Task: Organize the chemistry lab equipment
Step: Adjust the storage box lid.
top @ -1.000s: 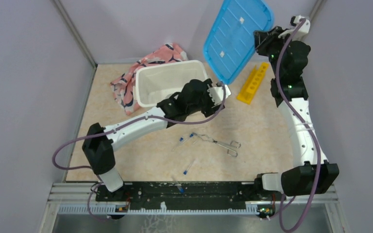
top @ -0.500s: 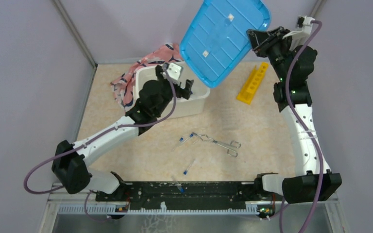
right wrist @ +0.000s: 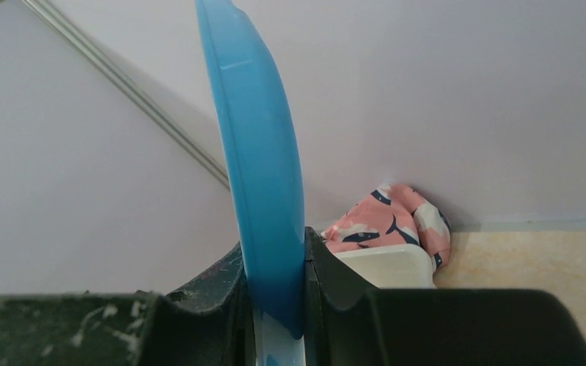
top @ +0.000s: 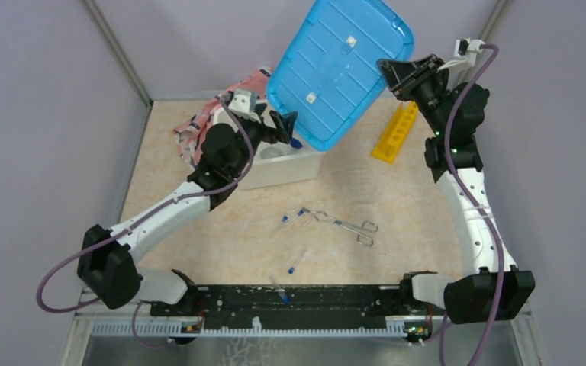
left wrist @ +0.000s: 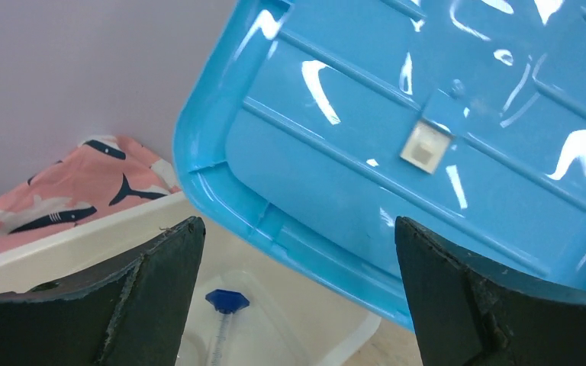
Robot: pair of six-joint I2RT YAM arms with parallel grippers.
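Observation:
Only my right gripper holds the blue lid, so my left gripper will next tilt up toward the lid's free edge over the bin and move onto it.
My right gripper (top: 394, 75) (right wrist: 275, 259) is shut on the edge of the blue lid (top: 336, 69) (right wrist: 259, 152), holding it tilted in the air over the white bin (top: 305, 164). My left gripper (top: 276, 122) (left wrist: 296, 229) hovers open above the bin (left wrist: 84, 240), nothing between its fingers. A clear tube with a blue cap (left wrist: 225, 300) lies inside the bin. On the table, the silver tongs (top: 343, 224) lie in the middle beside two blue-capped tubes (top: 284, 219) (top: 302, 212). Another tube (top: 294, 267) lies nearer me. The yellow rack (top: 397, 131) lies at the back right.
The pink whale-patterned cloth (top: 191, 133) (left wrist: 61, 183) (right wrist: 397, 213) is bunched behind the bin in the back left corner. Purple walls close in the back and both sides. One more tube (top: 282, 294) rests on the black base rail at the front.
My left arm swung from the table's middle back over the bin and its gripper opened wider; a tube now lies in the bin. The right arm tilted the lid leftward over the bin.

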